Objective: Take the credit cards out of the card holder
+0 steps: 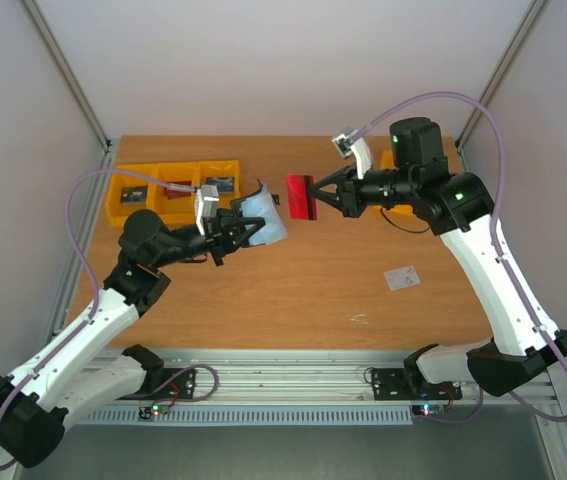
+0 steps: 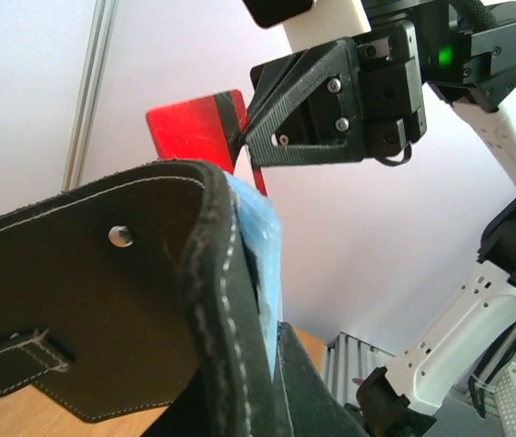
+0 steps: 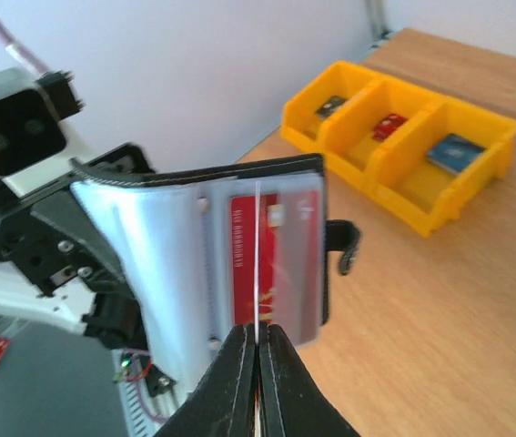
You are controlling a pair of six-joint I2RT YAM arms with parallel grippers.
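The red card is out, so I should lower and tip my left gripper to let go of the card holder (image 1: 263,215) on the bare wood below it, to the right in the top view.
My left gripper (image 1: 231,232) is shut on the card holder (image 1: 263,215) and holds it open above the table, grey-blue inside facing right. In the left wrist view its black outside (image 2: 85,300) fills the lower left. My right gripper (image 1: 321,195) is shut on a bright red credit card (image 1: 301,195), just right of the holder and clear of it. The right wrist view has that card edge-on (image 3: 258,264) between the shut fingers (image 3: 235,382). Behind it, a red card face (image 3: 244,255) shows in the holder's pocket. A whitish card (image 1: 401,277) lies on the table.
Yellow plastic bins (image 1: 173,185) with small items stand at the back left of the wooden table (image 1: 363,300). The holder's black tab (image 3: 349,248) hangs off its right side. The right arm's cable (image 1: 443,100) arcs overhead.
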